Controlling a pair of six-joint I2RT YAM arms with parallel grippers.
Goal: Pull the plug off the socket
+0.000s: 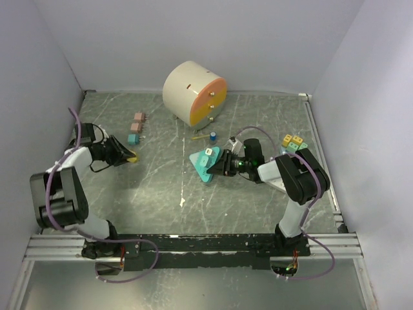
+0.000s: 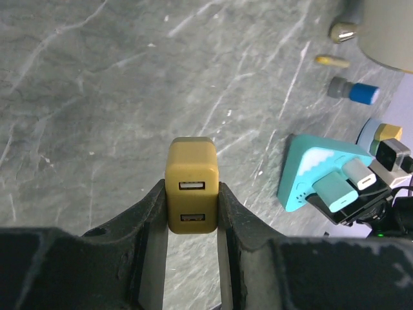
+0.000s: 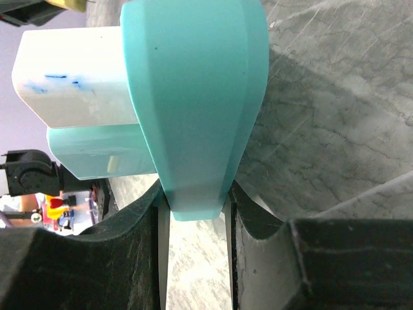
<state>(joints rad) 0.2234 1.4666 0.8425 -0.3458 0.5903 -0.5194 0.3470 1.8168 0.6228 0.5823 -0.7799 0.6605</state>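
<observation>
Next, the left gripper eases outward and down to the bare tabletop by the teal adapter [image 2: 147,97] and releases the yellow plug [image 2: 191,201], as it is clear of the socket.
My left gripper [image 1: 128,156] is shut on a yellow two-port USB plug [image 2: 191,201], which sits between its fingers low over the table at the left, well apart from the socket. The teal triangular socket block [image 1: 205,165] lies mid-table; in the left wrist view [image 2: 308,169] it shows a teal plug [image 2: 333,190] and a white plug [image 2: 359,173] standing in it. My right gripper [image 1: 218,166] is shut on the socket's right corner [image 3: 193,97]. The white plug [image 3: 70,81] and teal plug [image 3: 97,158] show at the left of the right wrist view.
A cream and orange cylinder [image 1: 193,93] stands at the back. Pink and teal adapters [image 1: 137,126] lie back left. A blue-capped piece [image 1: 211,135] and a yellow stick [image 1: 198,137] lie behind the socket. Yellow and green adapters [image 1: 293,142] lie at the right.
</observation>
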